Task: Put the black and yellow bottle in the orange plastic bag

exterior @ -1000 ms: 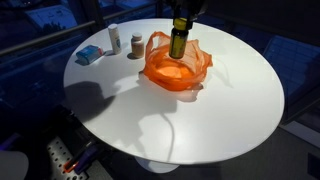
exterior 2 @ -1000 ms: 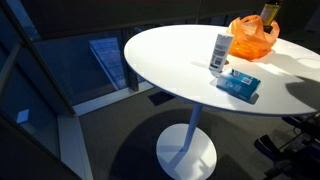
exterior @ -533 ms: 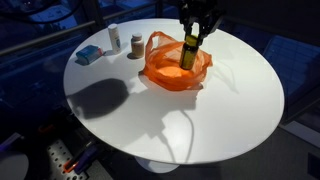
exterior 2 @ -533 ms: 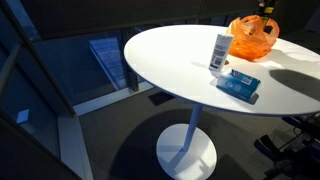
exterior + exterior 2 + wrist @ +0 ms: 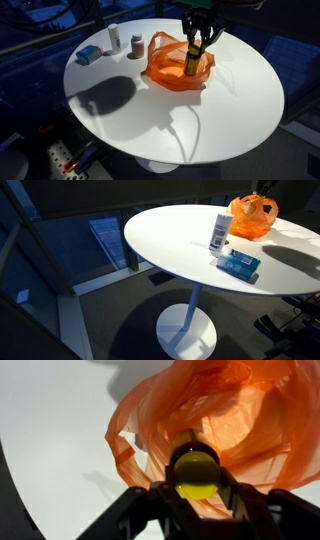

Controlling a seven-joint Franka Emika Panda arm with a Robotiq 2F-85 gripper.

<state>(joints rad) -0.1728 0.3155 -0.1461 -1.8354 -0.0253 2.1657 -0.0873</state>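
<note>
My gripper lowers the bottle a little further down into the orange plastic bag's opening (image 5: 183,63) (image 5: 218,432) next and releases it, since the bottle's yellow end still stands high.
The orange plastic bag (image 5: 172,68) lies open on the far side of the round white table (image 5: 200,120); it also shows in an exterior view (image 5: 252,218) and fills the wrist view (image 5: 250,420). My gripper (image 5: 194,42) is shut on the black and yellow bottle (image 5: 191,60) and holds it upright, its lower part down inside the bag's mouth. In the wrist view the bottle's yellow end (image 5: 196,478) sits between the fingers, over the bag's opening. In an exterior view the bottle is hardly visible behind the bag.
A white bottle (image 5: 113,38) and a small white-lidded brown jar (image 5: 135,44) stand near the table's far edge, a blue packet (image 5: 89,55) beside them. The same white bottle (image 5: 221,232) and blue packet (image 5: 239,264) show from the side. Dark floor surrounds the table.
My gripper has moved right and down with the bottle, from above the bag's middle into its opening; the bottle now sits lower inside the bag.
</note>
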